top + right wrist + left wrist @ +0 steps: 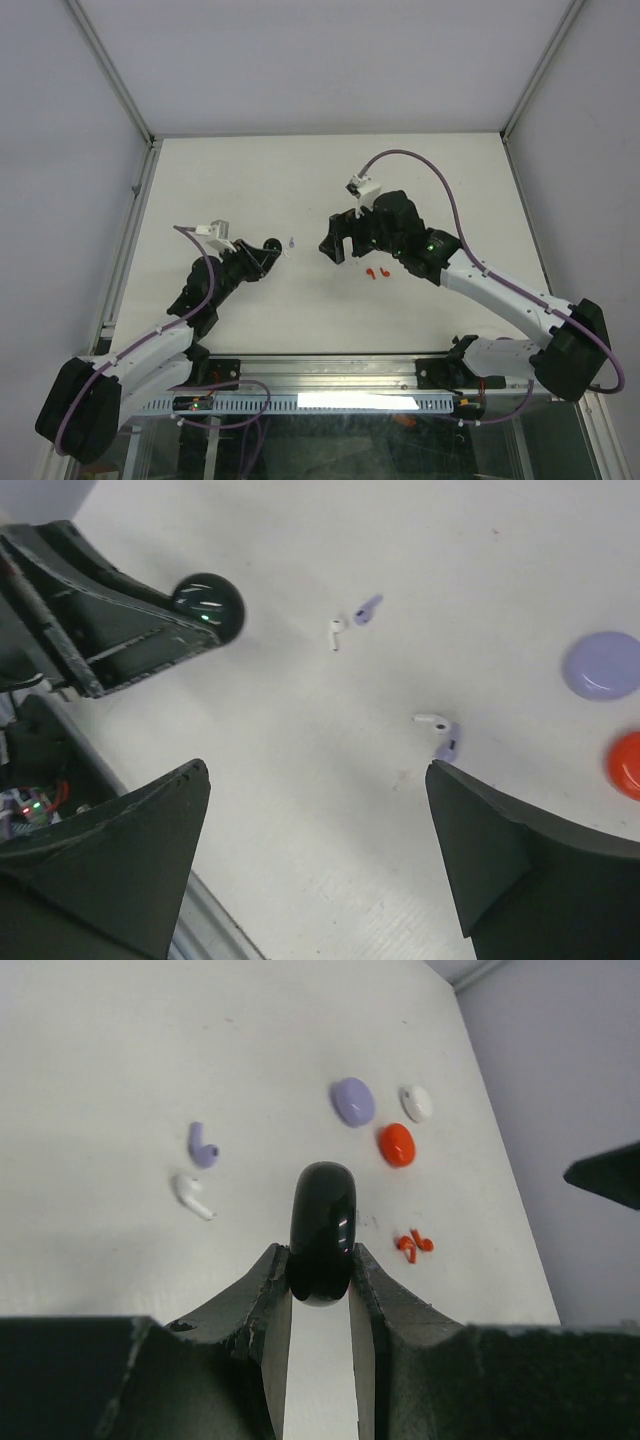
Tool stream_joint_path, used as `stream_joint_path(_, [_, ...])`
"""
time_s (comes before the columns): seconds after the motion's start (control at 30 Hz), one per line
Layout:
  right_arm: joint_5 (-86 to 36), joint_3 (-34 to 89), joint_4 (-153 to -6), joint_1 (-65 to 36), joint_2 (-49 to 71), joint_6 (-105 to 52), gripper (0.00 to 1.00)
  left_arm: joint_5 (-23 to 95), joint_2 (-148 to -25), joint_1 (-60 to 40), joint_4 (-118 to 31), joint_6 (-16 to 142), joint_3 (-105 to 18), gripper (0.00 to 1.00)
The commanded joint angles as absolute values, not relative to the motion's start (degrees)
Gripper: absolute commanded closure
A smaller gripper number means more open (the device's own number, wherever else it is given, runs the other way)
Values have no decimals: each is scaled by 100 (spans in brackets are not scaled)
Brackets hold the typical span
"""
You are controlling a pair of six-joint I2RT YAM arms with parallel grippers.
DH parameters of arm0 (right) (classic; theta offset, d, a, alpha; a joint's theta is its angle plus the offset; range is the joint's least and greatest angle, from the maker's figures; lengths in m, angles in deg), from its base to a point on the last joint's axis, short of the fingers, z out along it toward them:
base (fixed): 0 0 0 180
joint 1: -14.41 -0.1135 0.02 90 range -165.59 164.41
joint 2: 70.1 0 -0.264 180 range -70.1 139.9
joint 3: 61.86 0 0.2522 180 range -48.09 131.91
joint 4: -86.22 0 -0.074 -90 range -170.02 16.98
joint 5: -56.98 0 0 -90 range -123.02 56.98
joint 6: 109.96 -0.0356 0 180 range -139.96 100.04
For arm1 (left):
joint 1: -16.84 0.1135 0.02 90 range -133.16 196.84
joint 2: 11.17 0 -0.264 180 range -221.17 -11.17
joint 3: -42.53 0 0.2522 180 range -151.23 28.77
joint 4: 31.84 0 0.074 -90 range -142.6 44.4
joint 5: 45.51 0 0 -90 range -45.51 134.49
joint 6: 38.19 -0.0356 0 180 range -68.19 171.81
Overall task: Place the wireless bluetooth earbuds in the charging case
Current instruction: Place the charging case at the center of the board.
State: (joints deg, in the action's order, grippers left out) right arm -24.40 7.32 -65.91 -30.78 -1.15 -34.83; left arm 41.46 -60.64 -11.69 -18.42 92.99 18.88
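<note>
The case will go down and to the left in the top view with my left gripper to be let go, because bare tabletop lies below it on that side.
My left gripper point(321, 1256) is shut on a glossy black round charging case point(322, 1222), held on edge above the table; it also shows in the right wrist view as the black case point(207, 607). A lavender earbud point(203, 1147) and a white earbud point(190, 1195) lie left of it. Two red earbuds point(413, 1246) lie to its right. My right gripper point(318, 780) hangs open over bare table, with a white earbud point(432, 720) and a lavender earbud point(447, 744) just beyond its right finger. From above, the left gripper point(272, 250) and right gripper point(338, 245) face each other.
A lavender case point(353, 1101), a white case point(417, 1103) and a red case point(397, 1145) sit on the table beyond the black one. A second white and lavender earbud pair point(350, 622) lies further out. A metal rail point(330, 375) runs along the table's near edge.
</note>
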Motion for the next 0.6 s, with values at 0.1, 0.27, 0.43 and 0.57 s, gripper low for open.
stream_joint_path(0.1, [-3909, 591, -6546, -3061, -157, -3390, 7, 4390, -6089, -319, -2777, 10252, 1743, 91])
stream_joint_path(0.27, [-4077, 448, -6563, -3061, -178, -3373, 7, 4038, -6701, 371, -2807, 10664, 1767, 88])
stream_joint_path(0.43, [-4042, 357, -6556, -3060, -214, -3329, 7, 3517, -7459, 873, -2579, 10881, 1746, 86])
stream_joint_path(0.57, [-4239, 269, -6537, -3062, -234, -3269, 7, 3488, -7642, 958, -2672, 10978, 1748, 77])
